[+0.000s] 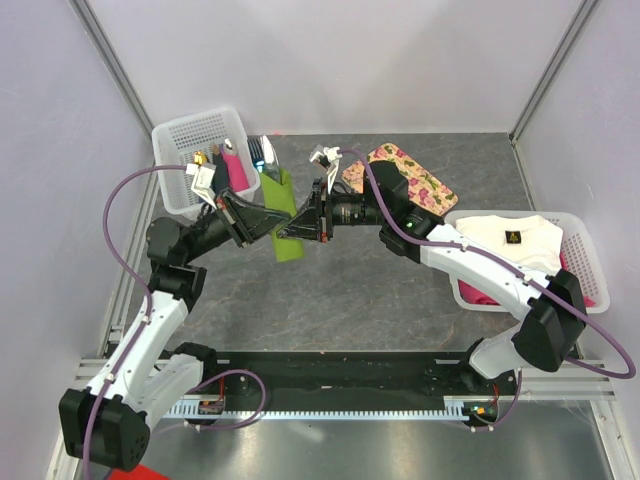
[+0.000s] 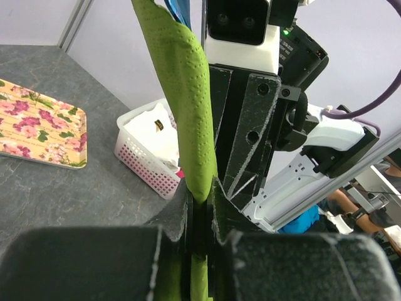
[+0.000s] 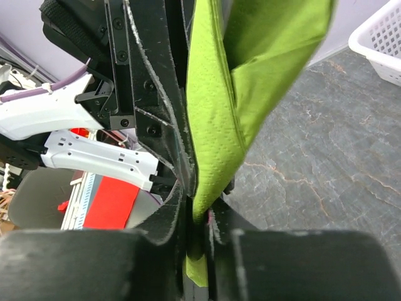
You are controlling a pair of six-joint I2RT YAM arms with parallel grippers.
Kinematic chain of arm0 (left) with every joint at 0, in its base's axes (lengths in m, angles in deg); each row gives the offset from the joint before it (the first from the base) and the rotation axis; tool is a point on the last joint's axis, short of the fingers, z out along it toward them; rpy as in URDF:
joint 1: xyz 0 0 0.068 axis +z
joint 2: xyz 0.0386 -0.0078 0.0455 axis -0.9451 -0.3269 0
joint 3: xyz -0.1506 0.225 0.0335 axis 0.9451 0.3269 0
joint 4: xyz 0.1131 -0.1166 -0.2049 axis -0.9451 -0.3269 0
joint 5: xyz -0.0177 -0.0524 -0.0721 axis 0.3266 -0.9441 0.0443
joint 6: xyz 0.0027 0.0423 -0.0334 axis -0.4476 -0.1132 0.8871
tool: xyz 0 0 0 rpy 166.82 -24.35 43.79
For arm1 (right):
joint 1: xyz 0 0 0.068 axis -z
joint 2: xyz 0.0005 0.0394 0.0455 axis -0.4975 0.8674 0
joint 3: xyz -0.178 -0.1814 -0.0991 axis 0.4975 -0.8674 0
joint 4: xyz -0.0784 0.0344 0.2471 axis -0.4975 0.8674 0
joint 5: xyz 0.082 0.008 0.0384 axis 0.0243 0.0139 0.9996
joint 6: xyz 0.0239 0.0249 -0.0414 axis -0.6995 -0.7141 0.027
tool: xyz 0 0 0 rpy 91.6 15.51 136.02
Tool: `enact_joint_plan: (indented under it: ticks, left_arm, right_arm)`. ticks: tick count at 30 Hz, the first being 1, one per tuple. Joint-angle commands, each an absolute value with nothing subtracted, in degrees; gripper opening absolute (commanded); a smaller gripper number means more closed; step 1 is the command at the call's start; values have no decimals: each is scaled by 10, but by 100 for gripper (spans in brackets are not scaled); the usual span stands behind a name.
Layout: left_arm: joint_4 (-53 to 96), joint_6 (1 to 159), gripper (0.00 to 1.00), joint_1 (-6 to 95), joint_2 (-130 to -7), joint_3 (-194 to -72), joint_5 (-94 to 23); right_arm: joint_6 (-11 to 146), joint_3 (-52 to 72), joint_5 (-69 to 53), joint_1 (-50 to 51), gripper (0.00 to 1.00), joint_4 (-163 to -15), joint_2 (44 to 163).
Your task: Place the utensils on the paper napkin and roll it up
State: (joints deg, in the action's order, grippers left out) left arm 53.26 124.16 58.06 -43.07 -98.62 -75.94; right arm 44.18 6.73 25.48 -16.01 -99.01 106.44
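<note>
The basket outward of my left gripper, to its left in the top view, already holds bundles. I should swing over the pink bundle, lower and release.
The paper napkin [image 1: 286,215] is a green rolled bundle held above the table between both arms. The utensils [image 1: 264,155] stick out of its far end, a silvery tip and a blue one; the left wrist view shows the blue piece [image 2: 180,11] at the roll's top. My left gripper [image 1: 272,222] comes in from the left and is shut on the napkin [image 2: 188,113], which is pinched between its jaws [image 2: 200,200]. My right gripper [image 1: 298,226] faces it from the right, also shut on the napkin [image 3: 250,75], whose lower corner pokes through its jaws [image 3: 202,216].
A white basket [image 1: 190,140] with dark blue and pink bundles stands at the back left. The pink-flowered tray [image 1: 410,175] lies at the back middle. A second white basket [image 1: 575,235] with white and pink cloths sits at the right.
</note>
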Motion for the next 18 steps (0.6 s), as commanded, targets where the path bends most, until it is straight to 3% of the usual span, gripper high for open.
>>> enact_joint_plan:
  ticks: [1,2,4,5,9,11,18]
  left_arm:
    - [535,1255,2,598,-449,-997,-750]
    - [533,1255,2,602,-453,-1001,-751]
    - [526,1245,2,614,-465,-1015,-750]
    - [520,1240,2,618,-470,-1021,-750]
    - [466,1190,2,639,-502,-1071,-744]
    - [451,1183,2,654,-529,-1087,-744]
    - [320,1040,2,704,-625,-1202,-670]
  right_arm:
    - [469,87,250,-159,22,-1021,1051]
    - [462,88,247,-157,40,-1017,1052]
    - [456,91,248,-148,52,-1006,1055]
    - [453,92,248,-145,67,-1002,1055]
    - [455,99,235,-122,92,-974,1055]
    - [456,99,234,-104,98,-963,1057]
    - [469,99,233,-62,98,-916,1057]
